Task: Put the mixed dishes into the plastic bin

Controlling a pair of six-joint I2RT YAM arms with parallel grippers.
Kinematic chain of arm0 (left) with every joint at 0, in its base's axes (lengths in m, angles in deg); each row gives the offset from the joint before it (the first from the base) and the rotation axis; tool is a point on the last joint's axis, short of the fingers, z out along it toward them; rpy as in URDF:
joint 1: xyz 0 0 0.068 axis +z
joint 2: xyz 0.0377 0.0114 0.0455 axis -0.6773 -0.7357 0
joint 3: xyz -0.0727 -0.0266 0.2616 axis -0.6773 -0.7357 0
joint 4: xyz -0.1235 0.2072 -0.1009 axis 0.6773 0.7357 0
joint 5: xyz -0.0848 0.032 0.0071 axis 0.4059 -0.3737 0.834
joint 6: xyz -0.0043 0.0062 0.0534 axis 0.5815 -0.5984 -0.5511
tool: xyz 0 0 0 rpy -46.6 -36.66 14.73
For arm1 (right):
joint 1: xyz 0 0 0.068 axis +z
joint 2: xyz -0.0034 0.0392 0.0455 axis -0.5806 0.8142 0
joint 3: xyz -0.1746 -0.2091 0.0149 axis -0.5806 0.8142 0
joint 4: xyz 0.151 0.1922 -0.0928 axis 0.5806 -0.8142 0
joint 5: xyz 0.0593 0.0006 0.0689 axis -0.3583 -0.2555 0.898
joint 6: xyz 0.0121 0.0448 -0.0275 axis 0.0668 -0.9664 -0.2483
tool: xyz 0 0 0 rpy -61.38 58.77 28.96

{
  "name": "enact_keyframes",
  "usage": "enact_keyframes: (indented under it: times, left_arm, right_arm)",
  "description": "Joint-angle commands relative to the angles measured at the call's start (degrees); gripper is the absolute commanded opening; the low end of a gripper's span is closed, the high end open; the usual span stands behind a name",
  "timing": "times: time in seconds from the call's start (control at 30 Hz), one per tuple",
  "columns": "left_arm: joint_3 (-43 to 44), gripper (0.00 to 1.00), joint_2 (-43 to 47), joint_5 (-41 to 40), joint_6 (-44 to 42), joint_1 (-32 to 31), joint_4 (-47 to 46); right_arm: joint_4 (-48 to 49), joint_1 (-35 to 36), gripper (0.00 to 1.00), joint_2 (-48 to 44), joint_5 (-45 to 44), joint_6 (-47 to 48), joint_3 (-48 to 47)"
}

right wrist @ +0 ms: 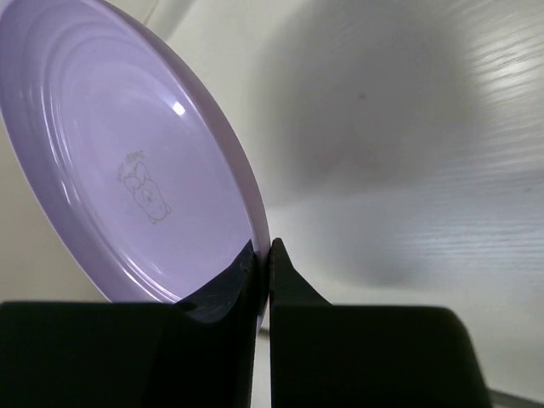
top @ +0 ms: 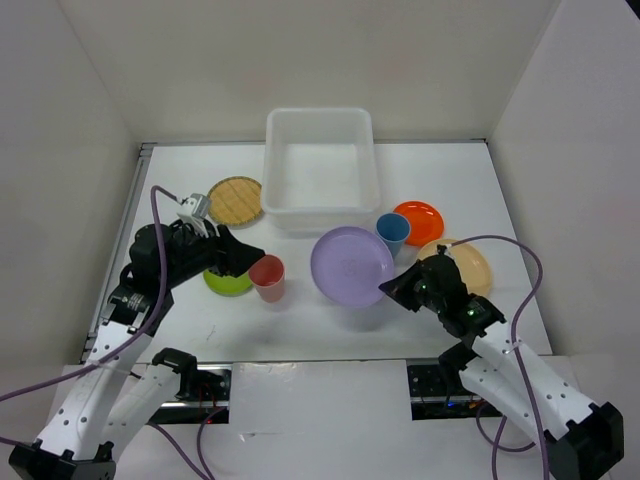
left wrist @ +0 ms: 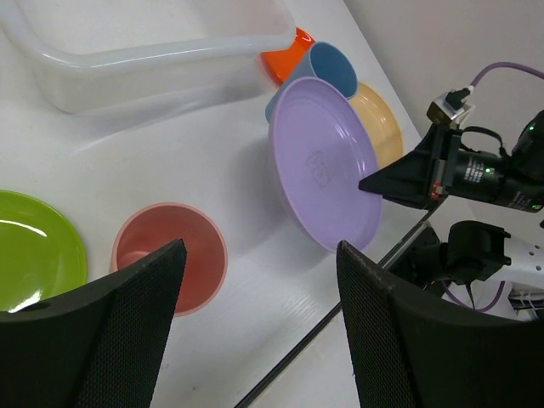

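Observation:
My right gripper holds the lavender plate (top: 350, 265) by the plate's rim. Next it will lift the plate up and outward over the bin's near side, then lower it inside and let go.
My right gripper (top: 393, 287) is shut on the rim of the lavender plate (top: 350, 265) and holds it tilted above the table, in front of the plastic bin (top: 320, 205). The plate fills the left part of the right wrist view (right wrist: 127, 170). The plate also shows in the left wrist view (left wrist: 327, 166). My left gripper (top: 240, 253) is open and empty, above the lime green plate (top: 228, 283) and beside the pink-red cup (top: 267, 276). The blue cup (top: 393, 233), the orange plate (top: 420, 220) and the plain tan plate (top: 465, 262) lie right of the bin. The woven tan plate (top: 236, 200) lies left of it.
The bin is empty and stands at the back middle of the white table. White walls close in the table at the back and on both sides. A purple cable (top: 500, 242) loops over the right arm.

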Motion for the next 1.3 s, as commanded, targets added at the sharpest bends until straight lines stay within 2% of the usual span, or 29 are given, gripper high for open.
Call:
enact_keyframes:
  times: [0.0,0.13,0.23,0.37,0.4,0.53,0.67,0.83,1.0,1.23,1.27]
  left_arm:
    - [2.32,0.79,0.00,0.74,0.39,-0.07,-0.82]
    - [2.86,0.79,0.00,1.53,-0.30,-0.07,-0.82]
    - [4.08,0.79,-1.22,3.38,-0.83,-0.07,-0.82]
    - [5.83,0.79,-0.18,1.63,-0.84,-0.07,1.28]
    - [7.76,0.79,0.52,-0.73,-0.84,-0.07,1.90]
    - [15.76,0.79,1.85,-5.06,-3.73,-0.07,4.53]
    - [18.58,0.80,0.27,-5.15,-4.79,-0.07,5.86]
    - [14.29,0.80,0.27,-3.30,-3.04,-0.07,4.01]
    - [13.67,0.81,0.79,-2.77,-3.04,-0.07,4.01]
    - [13.67,0.81,0.79,-2.77,-3.04,-0.07,5.06]
    - [13.67,0.83,0.79,-3.56,-3.04,-0.07,5.07]
  right_arm:
    - [-3.63,0.49,0.00,0.19,6.96,2.99,-5.73]
    - [-4.16,1.02,0.00,0.97,11.46,5.72,-12.75]
    - [-4.16,1.02,0.00,7.20,12.07,9.59,-24.58]
    - [-0.65,1.55,0.00,22.13,6.47,15.21,-38.76]
    - [0.22,1.55,0.00,29.21,3.92,16.00,-41.48]
    - [3.84,-0.39,0.00,45.52,5.05,18.12,-56.49]
    - [4.97,-2.66,0.00,55.37,2.67,19.35,-63.82]
    - [6.30,-7.24,0.00,64.94,3.37,19.35,-70.24]
    - [5.77,-10.57,0.00,71.81,2.32,18.66,-75.77]
    - [1.03,-10.58,0.00,84.90,0.30,18.65,-88.78]
    - [0.50,-10.58,0.00,87.44,-0.40,18.65,-91.67]
